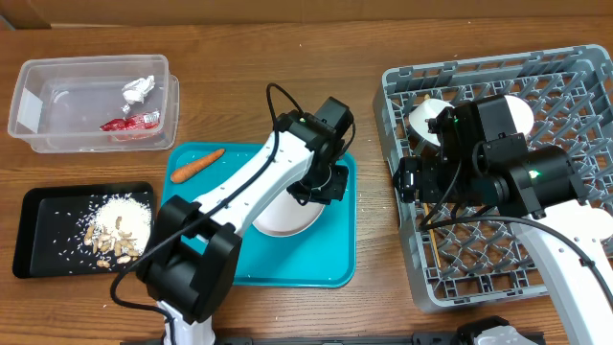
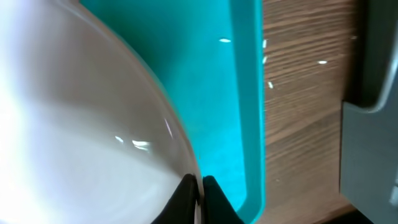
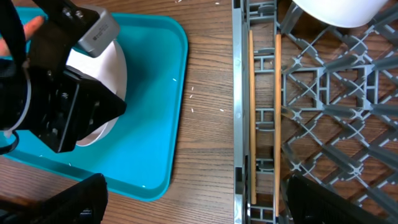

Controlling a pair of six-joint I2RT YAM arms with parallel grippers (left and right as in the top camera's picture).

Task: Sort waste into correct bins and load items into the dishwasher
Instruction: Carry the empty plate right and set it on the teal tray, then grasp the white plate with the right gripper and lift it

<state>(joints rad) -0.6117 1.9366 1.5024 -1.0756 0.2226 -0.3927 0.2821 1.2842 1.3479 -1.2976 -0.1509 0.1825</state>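
The robot's open right gripper needs to move down and to the left in the overhead view next, onto the white plate's rack-facing rim (image 1: 318, 213), because that rim lies nearest the rack (image 1: 565, 77).
My left gripper (image 1: 323, 182) (image 2: 200, 182) is shut on the right rim of the white plate (image 1: 287, 218) (image 2: 74, 124), which lies on the teal tray (image 1: 335, 254); the plate also shows in the right wrist view (image 3: 112, 74). The carrot (image 1: 196, 164) lies at the tray's upper left. My right gripper (image 1: 419, 192) (image 3: 199, 205) is open and empty above the dish rack's (image 1: 565, 77) left edge. Two chopsticks (image 3: 252, 112) (image 1: 432, 247) lie side by side in the rack. Two white bowls (image 1: 429, 120) (image 1: 519, 110) stand in the rack, partly hidden by the right arm.
The clear tub (image 1: 57, 115) at the far left holds the red wrapper (image 1: 131, 122) and white tissue (image 1: 139, 88). The black tray (image 1: 43, 235) below it holds rice and nut scraps (image 1: 120, 225). Bare wood (image 3: 211, 93) separates the teal tray and rack.
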